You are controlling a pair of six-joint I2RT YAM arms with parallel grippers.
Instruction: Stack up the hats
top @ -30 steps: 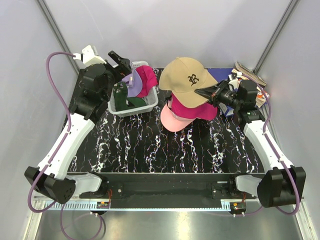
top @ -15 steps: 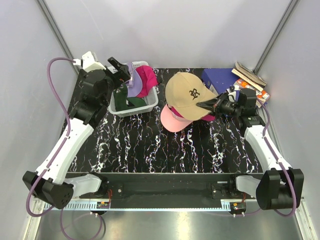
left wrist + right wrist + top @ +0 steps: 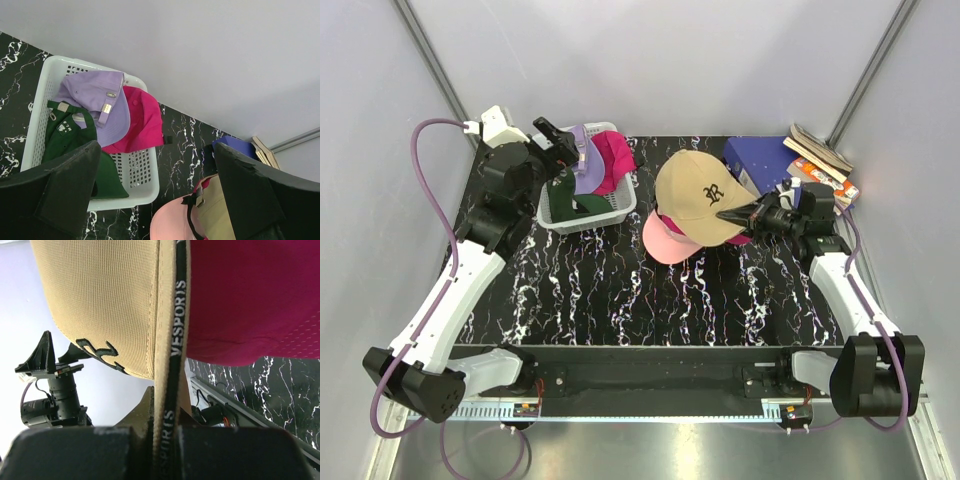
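Observation:
My right gripper lowers the tan hat (image 3: pixel 698 194) down over the magenta hat (image 3: pixel 738 239) next and releases the tan hat's brim, since the tan hat still sits crooked on it.
My right gripper (image 3: pixel 740 213) is shut on the rim of the tan hat (image 3: pixel 698 194), holding it on top of a magenta hat (image 3: pixel 738 238) and a light pink hat (image 3: pixel 664 238) at mid table. In the right wrist view the tan hat (image 3: pixel 100 300) is pinched between my jaws, with the magenta hat (image 3: pixel 250 295) beside it. My left gripper (image 3: pixel 557 140) is open and empty above the basket (image 3: pixel 610 215). The basket holds a lavender hat (image 3: pixel 97 100), another magenta hat (image 3: pixel 142 122) and a dark green hat (image 3: pixel 67 135).
A blue box (image 3: pixel 752 157) and some books or packets (image 3: pixel 820 160) lie at the back right corner. The basket (image 3: pixel 145 177) sits at the back left of the black marbled table (image 3: pixel 620 290). Grey walls close in the sides and back.
My right gripper has lowered the tan hat and shifted it slightly toward the near side, onto the pink and magenta hats. My left gripper has moved a little toward the near side over the basket.

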